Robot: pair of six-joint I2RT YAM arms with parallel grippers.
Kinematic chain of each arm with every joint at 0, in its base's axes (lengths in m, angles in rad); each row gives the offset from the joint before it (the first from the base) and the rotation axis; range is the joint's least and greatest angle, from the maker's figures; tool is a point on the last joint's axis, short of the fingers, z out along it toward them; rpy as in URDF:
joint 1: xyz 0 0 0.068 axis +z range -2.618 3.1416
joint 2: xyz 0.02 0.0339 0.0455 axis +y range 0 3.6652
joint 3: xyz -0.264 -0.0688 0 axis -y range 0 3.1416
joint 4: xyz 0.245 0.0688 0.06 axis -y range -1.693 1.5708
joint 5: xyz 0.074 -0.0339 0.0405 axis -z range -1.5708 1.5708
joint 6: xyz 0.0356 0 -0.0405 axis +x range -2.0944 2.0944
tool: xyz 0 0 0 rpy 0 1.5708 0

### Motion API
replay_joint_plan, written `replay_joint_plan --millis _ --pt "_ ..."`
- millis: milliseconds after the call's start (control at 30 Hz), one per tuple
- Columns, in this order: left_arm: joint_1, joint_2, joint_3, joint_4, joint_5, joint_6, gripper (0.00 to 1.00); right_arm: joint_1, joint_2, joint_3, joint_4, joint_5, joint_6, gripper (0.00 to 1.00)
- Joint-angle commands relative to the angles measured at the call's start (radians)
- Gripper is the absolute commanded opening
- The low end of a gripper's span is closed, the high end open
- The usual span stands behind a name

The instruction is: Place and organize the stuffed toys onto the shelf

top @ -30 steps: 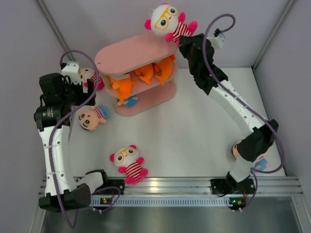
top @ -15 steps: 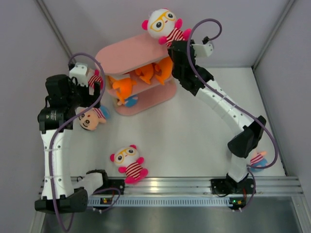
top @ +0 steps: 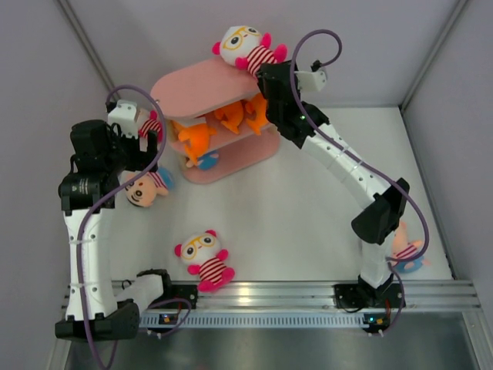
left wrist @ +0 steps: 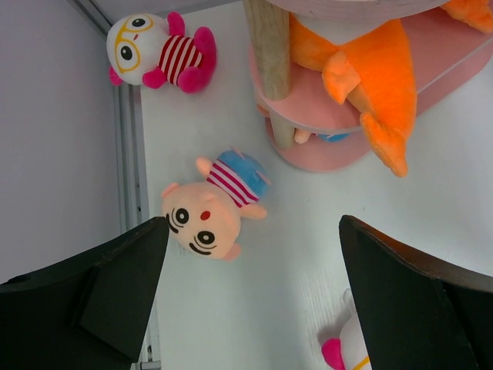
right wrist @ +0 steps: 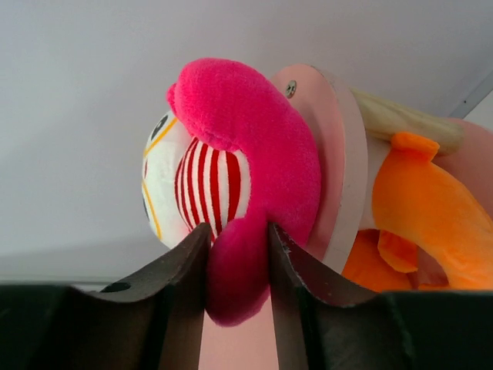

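The white-faced doll by the wall isn't on the shelf yet, so the robot's left gripper should next reach outward and down to it, onto its near pink leg point(left wrist: 189, 79).
A white-faced doll point(top: 240, 48) with yellow glasses lies on the top board of the pink shelf point(top: 192, 89). My right gripper point(top: 262, 68) is shut on its pink leg point(right wrist: 237, 270) at the board's right end, both fingers pressing the plush. Three orange sharks point(top: 196, 137) fill the middle tier. My left gripper point(left wrist: 254, 231) hangs open above a peach-faced striped doll point(left wrist: 204, 220) lying on the table left of the shelf. Another white-faced doll point(left wrist: 158, 54) lies by the left wall. A third one point(top: 204, 260) rests near the front rail.
A peach doll point(top: 404, 250) lies beside the right arm's base at the front right. Something blue point(top: 202, 161) shows on the shelf's bottom tier. Grey walls close in the left, back and right. A pale shelf upright point(left wrist: 271, 54) stands near the left gripper.
My right arm has swung left and carried the white-faced doll a little further over the top board. The left arm has shifted slightly toward the peach-faced doll.
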Motion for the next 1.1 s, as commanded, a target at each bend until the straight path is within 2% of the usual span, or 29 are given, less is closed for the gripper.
replay_joint_plan --millis 0,233,267,333,367,433,500,533,567,600,667,800,833,967,1067 --pt "-0.003 -0.02 0.007 0.013 -0.01 0.004 0.98 0.008 -0.028 0.006 0.04 -0.015 -0.001 0.37" --pt "-0.004 -0.012 0.014 0.013 -0.048 0.004 0.98 0.01 -0.116 -0.109 0.159 -0.048 -0.047 0.49" --pt "-0.004 -0.002 0.025 0.013 -0.104 0.004 0.98 0.011 -0.138 -0.122 0.197 -0.055 -0.102 0.5" --pt "-0.003 0.015 0.043 0.023 -0.129 0.017 0.98 0.022 -0.162 -0.133 0.233 -0.055 -0.181 0.55" --pt "0.009 0.035 0.057 0.052 -0.166 0.034 0.98 0.028 -0.191 -0.151 0.254 -0.053 -0.277 0.57" --pt "0.051 0.075 0.094 0.06 -0.107 0.043 0.97 0.051 -0.225 -0.181 0.355 -0.049 -0.395 0.61" --pt "0.164 0.171 0.192 0.059 0.026 0.018 0.95 0.071 -0.283 -0.233 0.447 -0.059 -0.527 0.65" --pt "0.213 0.231 0.227 0.06 0.082 0.005 0.91 0.073 -0.305 -0.288 0.484 -0.094 -0.564 0.68" --pt "0.292 0.264 0.258 0.06 0.114 -0.015 0.89 0.071 -0.327 -0.32 0.535 -0.12 -0.642 0.71" --pt "0.313 0.291 0.308 0.06 0.133 -0.019 0.88 0.071 -0.371 -0.348 0.578 -0.145 -0.684 0.74" --pt "0.322 0.363 0.333 0.06 0.144 -0.038 0.85 0.071 -0.428 -0.406 0.662 -0.254 -0.794 0.77" --pt "0.318 0.489 0.324 0.06 0.144 -0.033 0.77 0.071 -0.477 -0.405 0.639 -0.418 -0.925 0.8" --pt "0.313 0.552 0.323 0.06 0.092 -0.015 0.77 0.07 -0.488 -0.42 0.639 -0.438 -0.948 0.8" --pt "0.29 0.736 0.364 0.057 0.022 0.095 0.8 0.071 -0.56 -0.518 0.688 -0.553 -1.064 0.8" --pt "0.287 0.819 0.427 0.057 0.064 0.154 0.85 0.071 -0.606 -0.575 0.736 -0.601 -1.123 0.81"
